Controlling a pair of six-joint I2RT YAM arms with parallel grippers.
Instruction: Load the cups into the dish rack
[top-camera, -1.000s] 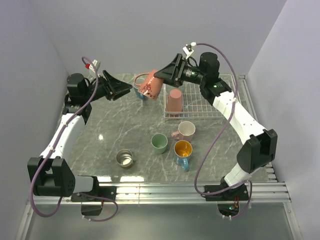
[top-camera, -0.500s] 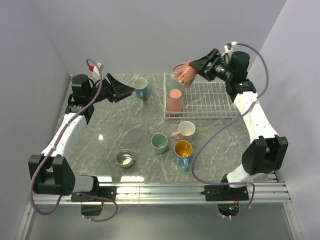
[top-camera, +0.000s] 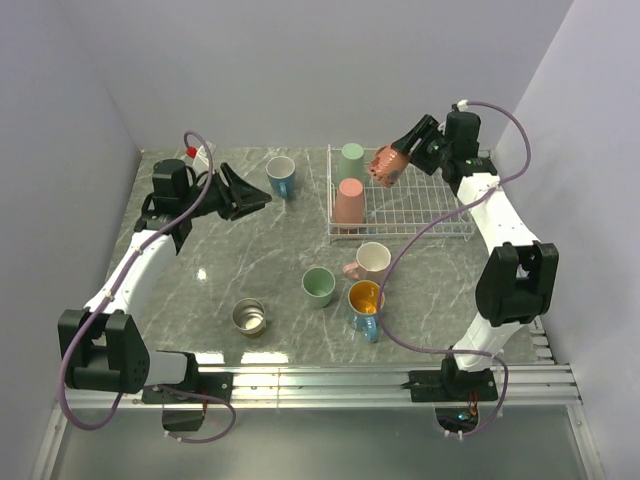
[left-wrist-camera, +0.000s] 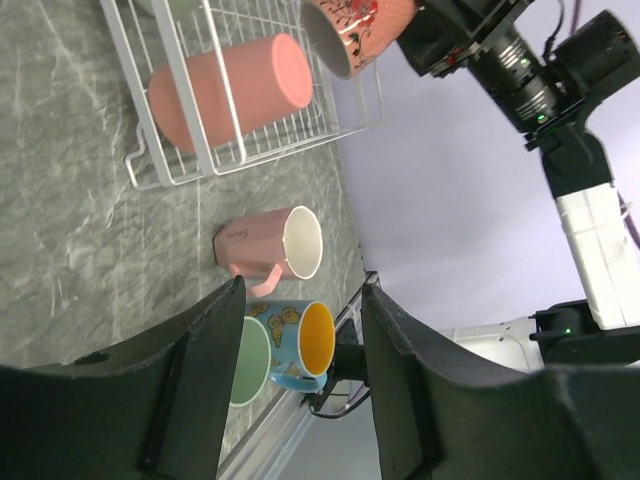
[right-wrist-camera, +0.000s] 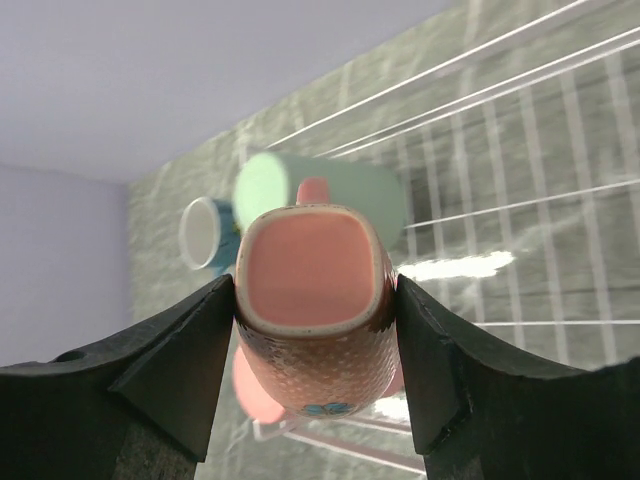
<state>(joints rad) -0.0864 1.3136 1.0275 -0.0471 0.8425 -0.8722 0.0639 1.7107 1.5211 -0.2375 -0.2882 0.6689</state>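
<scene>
My right gripper will tilt to point its fingers down and lower the patterned cup onto the wires (top-camera: 377, 193) (right-wrist-camera: 440, 232) beside the mint green cup in the rack. It will let go of the patterned cup there, since that spot is empty.
My right gripper (top-camera: 403, 152) is shut on a brownish-pink patterned cup (top-camera: 384, 166), tilted in the air above the back of the white dish rack (top-camera: 440, 232). In the right wrist view the fingers press both sides of this cup (right-wrist-camera: 313, 320). A mint green cup (top-camera: 351, 159) and a salmon pink cup (top-camera: 349, 201) stand upside down in the rack's left end. My left gripper (top-camera: 258, 197) is open and empty, just left of a blue cup (top-camera: 282, 177) on the table; its view (left-wrist-camera: 303, 300) shows nothing between the fingers.
In front of the rack on the marble table stand a pale pink mug (top-camera: 372, 262), a mint green cup (top-camera: 319, 286), a blue mug with an orange inside (top-camera: 366, 301) and a steel cup (top-camera: 248, 317). Walls close in left, back and right.
The right arm carried the patterned cup from beside the blue cup rightward to above the rack. The left gripper moved down and its jaws narrowed a little.
</scene>
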